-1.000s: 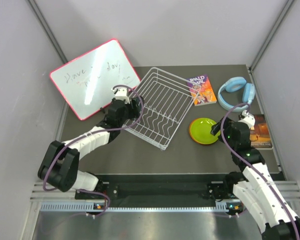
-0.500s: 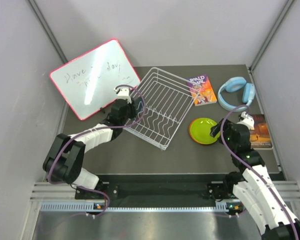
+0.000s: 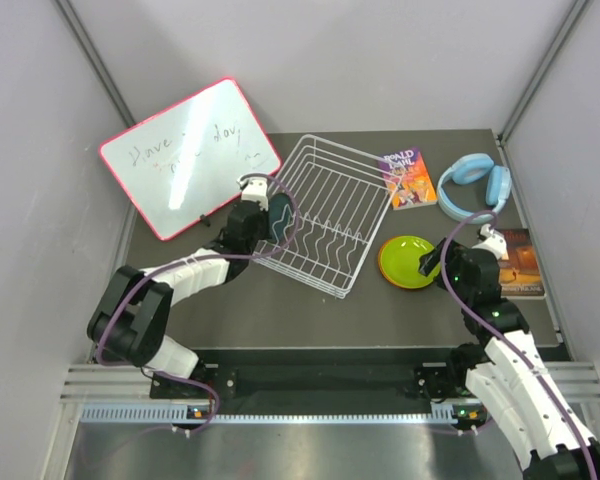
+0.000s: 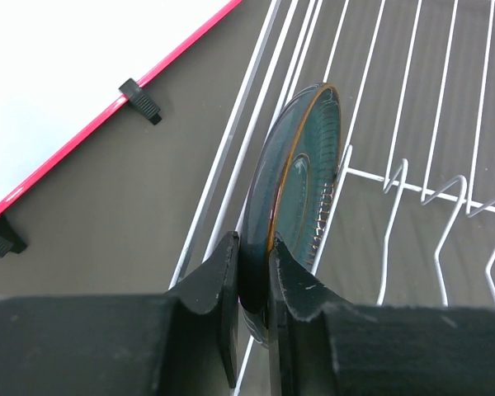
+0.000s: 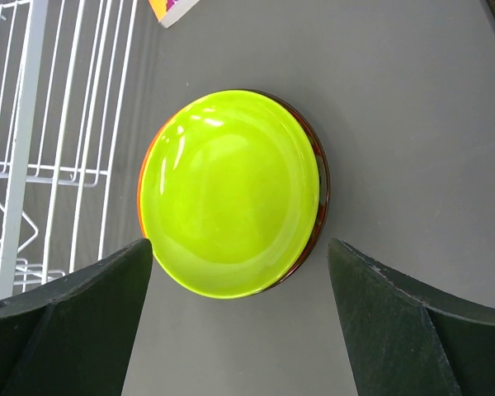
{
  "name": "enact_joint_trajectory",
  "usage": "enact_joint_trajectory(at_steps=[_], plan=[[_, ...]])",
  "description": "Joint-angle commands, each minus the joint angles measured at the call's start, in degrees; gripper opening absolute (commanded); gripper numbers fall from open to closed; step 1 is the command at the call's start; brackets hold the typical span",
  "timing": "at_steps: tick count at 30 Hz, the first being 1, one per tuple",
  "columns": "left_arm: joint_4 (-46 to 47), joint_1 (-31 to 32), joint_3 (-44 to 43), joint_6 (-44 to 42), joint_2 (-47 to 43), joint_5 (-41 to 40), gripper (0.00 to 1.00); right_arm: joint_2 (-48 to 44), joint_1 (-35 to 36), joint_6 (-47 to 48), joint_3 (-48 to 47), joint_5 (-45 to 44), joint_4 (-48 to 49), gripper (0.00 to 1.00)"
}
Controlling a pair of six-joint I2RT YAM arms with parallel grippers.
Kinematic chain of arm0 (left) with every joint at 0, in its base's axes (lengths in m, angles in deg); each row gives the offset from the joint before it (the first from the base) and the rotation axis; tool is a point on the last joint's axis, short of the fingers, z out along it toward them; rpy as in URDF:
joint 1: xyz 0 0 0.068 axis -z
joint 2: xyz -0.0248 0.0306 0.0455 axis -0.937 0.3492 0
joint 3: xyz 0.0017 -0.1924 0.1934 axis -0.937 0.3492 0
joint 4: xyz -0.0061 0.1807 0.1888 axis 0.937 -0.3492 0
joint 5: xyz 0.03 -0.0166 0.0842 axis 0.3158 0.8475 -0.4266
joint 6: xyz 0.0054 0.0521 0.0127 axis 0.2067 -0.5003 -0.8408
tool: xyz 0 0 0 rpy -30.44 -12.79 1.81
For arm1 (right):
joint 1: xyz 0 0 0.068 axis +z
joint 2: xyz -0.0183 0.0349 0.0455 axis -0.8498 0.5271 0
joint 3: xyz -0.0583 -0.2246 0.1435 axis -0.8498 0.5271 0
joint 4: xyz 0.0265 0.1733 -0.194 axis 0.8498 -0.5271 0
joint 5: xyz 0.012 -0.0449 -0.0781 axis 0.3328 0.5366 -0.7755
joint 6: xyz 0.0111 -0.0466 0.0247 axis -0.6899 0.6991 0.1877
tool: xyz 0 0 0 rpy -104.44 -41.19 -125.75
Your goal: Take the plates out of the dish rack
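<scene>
Next, my left gripper lifts the plate up out of the rack (image 3: pixel 330 205), then turns and crosses toward the right gripper, since that one hovers open by the stack.
The white wire dish rack (image 3: pixel 330 205) stands mid-table. A dark teal plate (image 4: pixel 301 161) with a yellowish rim stands on edge at the rack's left side (image 4: pixel 412 74). My left gripper (image 4: pixel 254 247) is shut on that plate's near rim, one finger on each face; from above it sits at the rack's left wall (image 3: pixel 270 215). Right of the rack, a lime green plate (image 5: pixel 231 190) lies on top of a stack, with an orange rim (image 5: pixel 142 177) and a dark red rim (image 5: pixel 320 177) showing beneath. My right gripper (image 5: pixel 239 247) hovers open at the stack's near edge (image 3: pixel 408 260).
A pink-framed whiteboard (image 3: pixel 185 155) leans at the back left, close to the rack. A paperback book (image 3: pixel 408 178) and blue headphones (image 3: pixel 473 183) lie at the back right. A second book (image 3: pixel 525 262) lies by the right edge, beside the right arm.
My left gripper has shut on the teal plate. The rack has slid slightly to the right. The right arm has not moved.
</scene>
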Motion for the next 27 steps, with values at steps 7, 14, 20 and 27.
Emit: enact_joint_trajectory(at_steps=[7, 14, 20, 27], plan=[[4.66, 2.28, -0.41, -2.48, -11.04, -14.54, 0.00, -2.32, -0.50, 0.39, -0.40, -0.04, 0.27, 0.87], [3.88, 2.99, -0.94, -4.25, -17.10, -16.76, 0.00, -3.64, -0.42, 0.48, -1.10, 0.04, -1.49, 0.88], [-9.99, 3.69, -6.20, 2.77, -24.23, -8.62, 0.00, -7.24, -0.50, 1.53, -1.72, 4.51, -1.93, 0.88], [-17.65, 6.49, -5.69, 17.80, -27.66, 8.35, 0.00, -12.59, -0.50, 0.49, 0.39, 20.23, 5.44, 0.89]])
